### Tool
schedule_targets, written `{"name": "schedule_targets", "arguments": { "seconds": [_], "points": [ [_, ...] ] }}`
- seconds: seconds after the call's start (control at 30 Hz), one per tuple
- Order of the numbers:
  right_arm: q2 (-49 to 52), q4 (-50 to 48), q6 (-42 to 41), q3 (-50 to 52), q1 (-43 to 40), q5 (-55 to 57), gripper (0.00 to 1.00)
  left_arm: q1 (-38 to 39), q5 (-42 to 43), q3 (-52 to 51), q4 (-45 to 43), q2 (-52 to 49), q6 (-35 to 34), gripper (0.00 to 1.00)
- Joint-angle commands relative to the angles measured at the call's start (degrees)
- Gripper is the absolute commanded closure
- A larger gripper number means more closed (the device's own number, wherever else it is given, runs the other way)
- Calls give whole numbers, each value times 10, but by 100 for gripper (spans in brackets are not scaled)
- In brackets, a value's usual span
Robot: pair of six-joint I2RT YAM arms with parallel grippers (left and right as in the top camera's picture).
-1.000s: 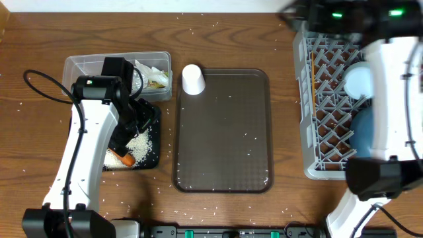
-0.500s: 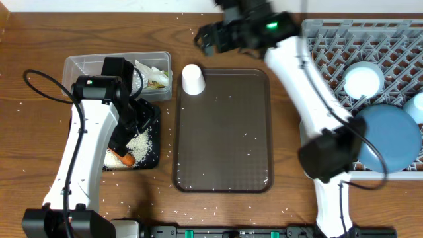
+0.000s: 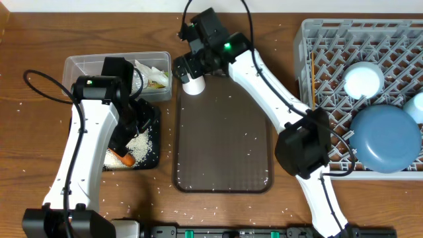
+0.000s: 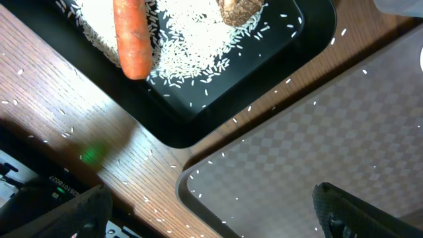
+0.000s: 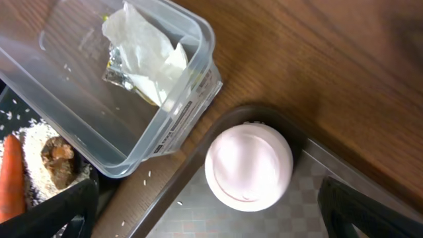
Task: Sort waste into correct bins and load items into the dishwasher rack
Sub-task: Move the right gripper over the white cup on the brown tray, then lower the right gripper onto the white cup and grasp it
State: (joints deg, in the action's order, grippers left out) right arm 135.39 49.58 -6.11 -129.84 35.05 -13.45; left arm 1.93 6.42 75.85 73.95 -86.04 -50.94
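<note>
My right gripper should next move down until its open fingers are on either side of the cup's sides, and then close, because the upside-down white cup (image 3: 193, 86) (image 5: 248, 166) is below it, between those fingers.
A white cup (image 3: 192, 84) stands upside down at the brown tray's far left corner; it also shows in the right wrist view (image 5: 248, 165). My right gripper (image 3: 192, 69) (image 5: 211, 221) is open just above it, a finger on each side. My left gripper (image 3: 135, 122) (image 4: 211, 218) is open and empty over the black tray (image 3: 153, 145) (image 4: 198, 125), which holds the carrot (image 3: 125, 158) (image 4: 132, 33), rice (image 4: 192, 39) and a brown lump (image 4: 239, 8). The clear tub (image 3: 86, 66) (image 5: 79, 86) holds the wrapper (image 3: 151, 74) (image 5: 149, 59). The grey rack (image 3: 317, 99) holds the blue plate (image 3: 385, 139), white bowl (image 3: 363, 80), light-blue cup (image 3: 416, 106) and chopsticks (image 3: 312, 76).
The flat brown serving tray (image 3: 225, 132) lies in the middle with a few rice grains on it. Loose rice grains are scattered over the wooden table (image 3: 39, 132). The tub and black tray sit close together at the left.
My right arm has swung from over the rack at the right across to the white cup at the tray's far left corner. The left arm has not moved.
</note>
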Motion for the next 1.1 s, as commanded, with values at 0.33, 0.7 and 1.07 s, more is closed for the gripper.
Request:
{"name": "schedule_targets", "arguments": {
  "seconds": [0.33, 0.7, 1.07],
  "points": [
    [44, -3, 19, 16, 16, 86, 1, -1, -11, 2, 4, 7, 5, 2],
    [70, -27, 32, 17, 34, 107, 2, -1, -11, 2, 4, 7, 5, 2],
    [82, -27, 32, 18, 32, 134, 13, -1, -11, 2, 4, 7, 5, 2]
  ]
}}
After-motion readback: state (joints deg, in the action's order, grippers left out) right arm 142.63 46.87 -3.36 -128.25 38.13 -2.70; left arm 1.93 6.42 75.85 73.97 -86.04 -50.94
